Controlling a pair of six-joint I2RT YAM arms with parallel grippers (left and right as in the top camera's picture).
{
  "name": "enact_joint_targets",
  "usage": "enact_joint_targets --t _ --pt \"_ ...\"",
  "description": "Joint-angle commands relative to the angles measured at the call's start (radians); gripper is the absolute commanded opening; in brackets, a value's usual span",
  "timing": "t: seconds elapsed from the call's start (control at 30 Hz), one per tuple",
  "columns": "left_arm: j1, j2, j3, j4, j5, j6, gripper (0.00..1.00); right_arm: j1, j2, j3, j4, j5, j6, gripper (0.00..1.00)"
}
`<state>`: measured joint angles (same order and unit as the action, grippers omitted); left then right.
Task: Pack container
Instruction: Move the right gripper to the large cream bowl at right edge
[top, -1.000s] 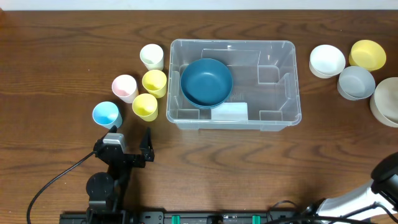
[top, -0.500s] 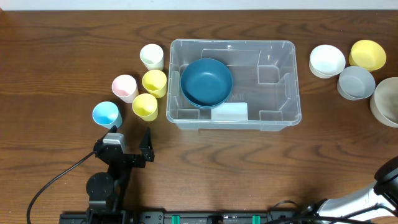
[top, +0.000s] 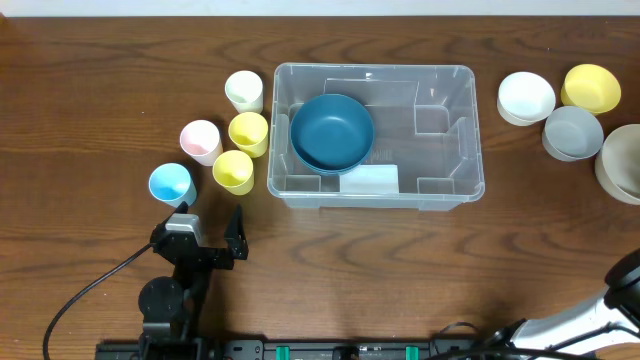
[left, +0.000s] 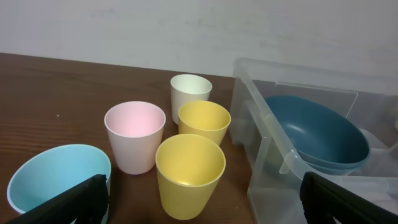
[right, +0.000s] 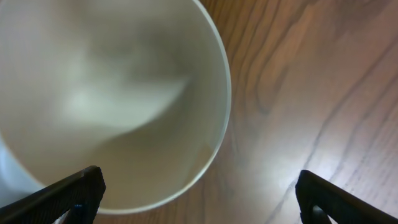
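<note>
The robot's right gripper will next go down astride the beige bowl's rim and close.
The clear container (top: 452, 150) stands mid-table with a dark blue bowl (top: 332, 132) in its left half and a white label (top: 370, 180) at its near wall. My left gripper (top: 210, 215) is open and empty near the front edge, just short of the cups. In the left wrist view its open fingers (left: 202, 205) flank a yellow cup (left: 189, 174), with the container (left: 273, 162) to the right. My right gripper (right: 199, 199) is open and empty above a beige bowl (right: 106, 93); the overhead view shows only part of its arm.
Left of the container stand cream (top: 243, 91), pink (top: 200, 141), two yellow (top: 248, 133) (top: 233, 171) and light blue (top: 170, 184) cups. At the right sit white (top: 526, 97), yellow (top: 591, 87), grey (top: 573, 132) and beige (top: 620, 163) bowls.
The right arm has drawn slightly toward the lower right edge of the overhead view. The left arm, cups, bowls and container have not moved.
</note>
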<state>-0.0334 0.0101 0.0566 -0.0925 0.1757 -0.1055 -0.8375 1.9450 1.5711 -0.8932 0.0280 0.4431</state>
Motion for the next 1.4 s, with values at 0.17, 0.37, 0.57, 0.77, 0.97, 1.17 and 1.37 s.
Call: enact_joint_targets --t 0.17,0.37,0.57,0.77,0.97,1.17,1.37 --pt "0.006 -0.006 -0.031 -0.010 -0.008 -0.005 0.98 -0.007 0.100 -0.003 0.019 -0.002 0.009 0.99" --pt "0.006 -0.006 -0.031 -0.010 -0.008 -0.005 0.98 -0.008 0.103 -0.003 0.041 0.032 -0.003 0.99" --pt "0.006 -0.006 -0.031 -0.010 -0.008 -0.005 0.98 -0.008 0.104 -0.014 0.046 0.079 -0.003 0.99" --pt "0.006 -0.006 -0.031 -0.010 -0.008 -0.005 0.98 -0.010 0.121 -0.026 0.056 0.080 -0.003 0.99" --pt "0.006 -0.006 -0.031 -0.010 -0.008 -0.005 0.98 -0.014 0.137 -0.027 0.059 0.080 -0.004 0.99" --pt "0.006 -0.006 -0.031 -0.010 -0.008 -0.005 0.98 -0.022 0.138 -0.030 0.059 0.081 -0.015 0.99" --pt "0.006 -0.006 -0.031 -0.010 -0.008 -0.005 0.98 -0.035 0.148 -0.031 0.051 0.080 -0.019 0.91"
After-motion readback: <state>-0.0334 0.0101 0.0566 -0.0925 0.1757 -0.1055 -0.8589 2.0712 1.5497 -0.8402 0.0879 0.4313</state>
